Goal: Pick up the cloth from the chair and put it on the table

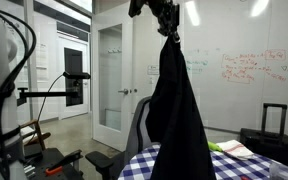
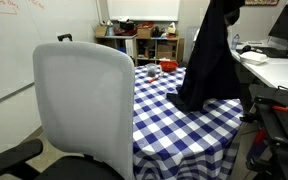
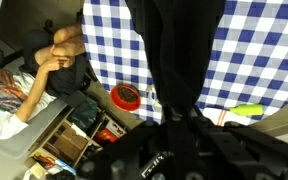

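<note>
The cloth's lower end is already resting on the checked table [image 1: 147, 163] [image 3: 227, 62], so the robot's gripper needs to move the cloth's top down and outward over the table toward the chair next.
The black cloth [image 1: 180, 110] hangs long and limp from my gripper [image 1: 166, 27], which is shut on its top high above the table. Its lower end rests on the blue-and-white checked table [image 2: 154, 105], as an exterior view shows with the cloth [image 2: 209, 60] draped down onto the tabletop. In the wrist view the cloth [image 3: 176, 50] hangs straight down from my gripper [image 3: 180, 118] over the checked table [image 3: 254, 50]. The grey chair [image 2: 84, 105] stands beside the table with nothing on its backrest; it also shows behind the cloth [image 1: 140, 125].
A red round lid or dish [image 3: 126, 97] and a yellow-green object [image 3: 246, 110] lie on the table. A person [image 3: 59, 65] sits beside the table. A black suitcase [image 1: 272, 130] stands by the whiteboard wall. A desk [image 2: 274, 65] is behind the table.
</note>
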